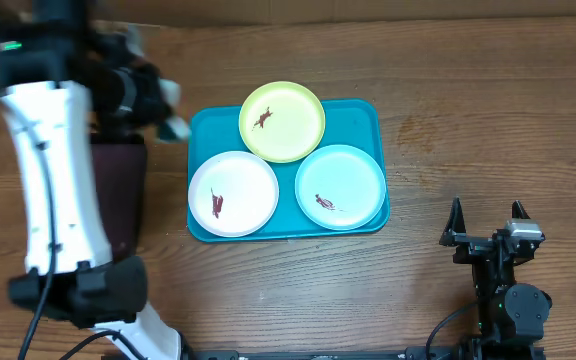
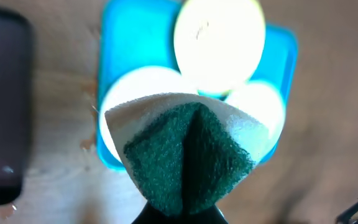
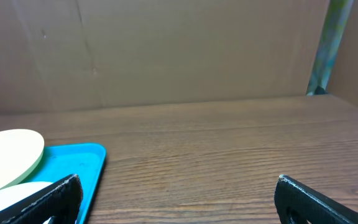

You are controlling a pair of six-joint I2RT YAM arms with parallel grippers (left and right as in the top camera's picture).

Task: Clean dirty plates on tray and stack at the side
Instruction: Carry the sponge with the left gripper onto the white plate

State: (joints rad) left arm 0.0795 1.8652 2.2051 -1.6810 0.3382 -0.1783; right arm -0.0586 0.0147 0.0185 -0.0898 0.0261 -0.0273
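Observation:
I need to move my left gripper down onto the white plate (image 1: 233, 193), toward the right in the overhead view, because that plate is smeared, and then let go of the sponge (image 2: 188, 155) on it, beside the red smear.
The turquoise tray (image 1: 363, 115) lies mid-table and holds three plates, each with dark red-brown smears: yellow-green (image 1: 282, 121) at the back, white (image 1: 233, 193) front left, light blue (image 1: 340, 186) front right. My left gripper (image 1: 171, 112) hovers just off the tray's back-left corner. It is shut on a folded sponge (image 2: 188, 155), green scouring side with white edges, which hangs over the tray (image 2: 114, 37) and plates in the left wrist view. My right gripper (image 1: 488, 225) rests open near the front right, apart from the tray, with only bare wood between its fingers (image 3: 316, 202).
A dark rectangular tray (image 1: 123, 190) lies left of the turquoise one, partly under my left arm. The right wrist view shows the tray's corner (image 3: 79, 158), the yellow-green plate's rim (image 3: 8, 152) and a cardboard wall behind the table.

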